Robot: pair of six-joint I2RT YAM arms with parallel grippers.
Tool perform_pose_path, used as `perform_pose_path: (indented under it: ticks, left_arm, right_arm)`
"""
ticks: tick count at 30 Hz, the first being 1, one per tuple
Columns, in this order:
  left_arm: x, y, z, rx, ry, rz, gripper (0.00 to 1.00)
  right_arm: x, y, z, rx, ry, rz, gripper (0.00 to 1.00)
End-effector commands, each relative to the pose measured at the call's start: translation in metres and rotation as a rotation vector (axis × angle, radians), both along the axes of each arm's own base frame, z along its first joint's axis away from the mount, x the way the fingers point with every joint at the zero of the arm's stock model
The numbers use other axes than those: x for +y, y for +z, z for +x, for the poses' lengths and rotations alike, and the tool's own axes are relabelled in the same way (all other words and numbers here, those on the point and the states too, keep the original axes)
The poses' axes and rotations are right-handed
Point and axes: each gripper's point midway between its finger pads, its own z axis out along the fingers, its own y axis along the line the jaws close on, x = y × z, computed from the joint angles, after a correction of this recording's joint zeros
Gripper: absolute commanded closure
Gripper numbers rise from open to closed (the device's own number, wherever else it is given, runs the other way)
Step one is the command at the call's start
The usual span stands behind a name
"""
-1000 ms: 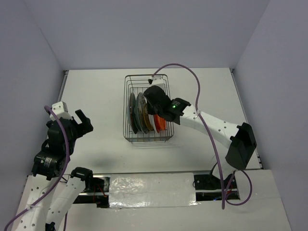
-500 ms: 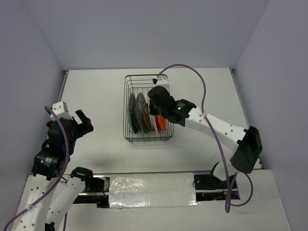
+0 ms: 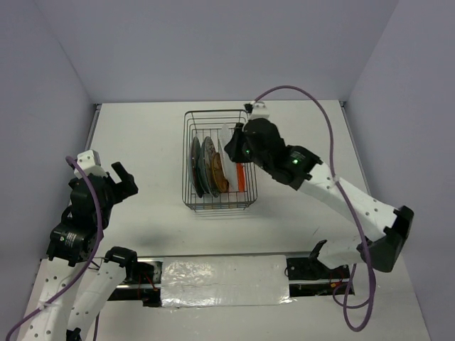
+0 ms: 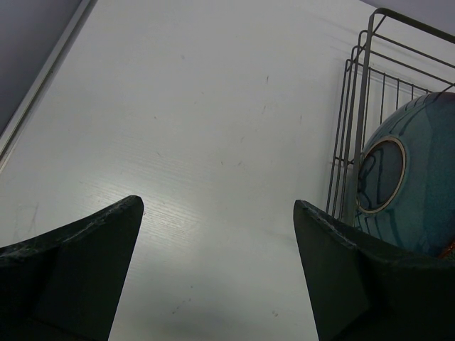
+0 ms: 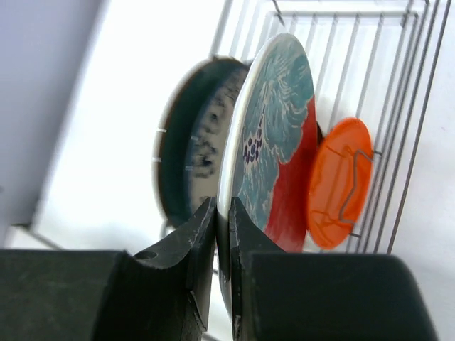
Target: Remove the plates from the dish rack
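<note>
My right gripper carries the white plate past the rack and down to release next. Bare tabletop lies below the gripper, to its right in the top view.
The wire dish rack stands at the table's back middle with several plates on edge in it. My right gripper is shut on the rim of a white plate with teal and red glaze, seen edge-on as the held plate raised above the others. Its fingertips pinch the rim on both sides. Behind the held plate are a dark teal plate and a small orange plate. My left gripper stands open far to the left, with nothing between the left gripper's fingers.
In the left wrist view the rack's corner and a large teal-blue plate lie at the right, bare white table in front. Grey walls close the table on three sides. A purple cable arcs over the right arm.
The right arm has swung up and to the right, and its jaws have closed on the white plate's rim. The plate now stands higher in the rack. The left arm has not moved.
</note>
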Motion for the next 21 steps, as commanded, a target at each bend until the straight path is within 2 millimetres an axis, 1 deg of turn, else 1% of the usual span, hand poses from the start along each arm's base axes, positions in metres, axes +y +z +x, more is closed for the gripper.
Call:
perform_pose_path:
  ticks: [1, 3, 4, 6, 7, 9, 10, 11, 12, 13, 14, 15, 16, 17, 19, 20, 21]
  left_arm:
    - [-0.001, 0.008, 0.005, -0.044, 0.005, -0.011, 0.01]
    - [-0.001, 0.008, 0.005, -0.045, 0.004, -0.012, 0.0]
    - [-0.001, 0.008, 0.005, -0.045, 0.004, -0.013, 0.01]
    - [-0.001, 0.008, 0.004, -0.047, 0.005, -0.011, 0.01]
    - [-0.001, 0.008, 0.005, -0.048, 0.005, -0.012, 0.0]
    - [-0.001, 0.008, 0.005, -0.048, 0.004, -0.014, 0.0]
    - [-0.001, 0.008, 0.005, -0.047, 0.002, -0.012, 0.0]
    - [-0.001, 0.007, 0.005, -0.044, 0.002, -0.011, 0.01]
    - [-0.001, 0.007, 0.005, -0.043, 0.002, -0.01, 0.0]
    - [-0.002, 0.007, 0.005, -0.043, 0.002, -0.01, 0.0]
    - [-0.002, 0.007, 0.006, -0.04, 0.0, -0.01, 0.01]
    - [-0.002, 0.006, 0.006, -0.037, 0.0, -0.009, 0.01]
    - [-0.002, 0.006, 0.006, -0.038, 0.002, -0.01, 0.0]
    - [-0.002, 0.007, 0.005, -0.039, 0.002, -0.01, 0.0]
    - [-0.002, 0.007, 0.006, -0.042, 0.002, -0.01, 0.01]
    - [-0.002, 0.007, 0.006, -0.045, -0.001, -0.011, 0.0]
    - [-0.002, 0.007, 0.006, -0.044, -0.003, -0.01, 0.0]
  right_arm:
    - [-0.032, 0.159, -0.003, -0.302, -0.033, 0.361, 1.0]
    - [-0.044, 0.174, -0.005, -0.324, -0.038, 0.393, 1.0]
    - [-0.055, 0.182, -0.004, -0.337, -0.047, 0.408, 1.0]
    - [-0.071, 0.191, -0.002, -0.363, -0.066, 0.395, 1.0]
    - [-0.083, 0.194, 0.004, -0.377, -0.096, 0.371, 1.0]
    - [-0.106, 0.197, 0.013, -0.395, -0.175, 0.288, 1.0]
    - [-0.119, 0.191, 0.025, -0.384, -0.225, 0.249, 1.0]
    - [-0.122, 0.187, 0.028, -0.371, -0.214, 0.23, 1.0]
    - [-0.127, 0.188, 0.031, -0.379, -0.219, 0.212, 1.0]
    - [-0.135, 0.182, 0.042, -0.376, -0.247, 0.175, 1.0]
    - [-0.147, 0.173, 0.051, -0.368, -0.302, 0.113, 1.0]
    - [-0.157, 0.17, 0.059, -0.376, -0.336, 0.039, 1.0]
    - [-0.165, 0.16, 0.068, -0.362, -0.368, -0.023, 1.0]
    - [-0.179, 0.142, 0.085, -0.336, -0.426, -0.16, 1.0]
    - [-0.193, 0.12, 0.101, -0.291, -0.491, -0.298, 1.0]
    - [-0.202, 0.1, 0.113, -0.244, -0.541, -0.413, 1.0]
    - [-0.206, 0.091, 0.118, -0.224, -0.562, -0.462, 1.0]
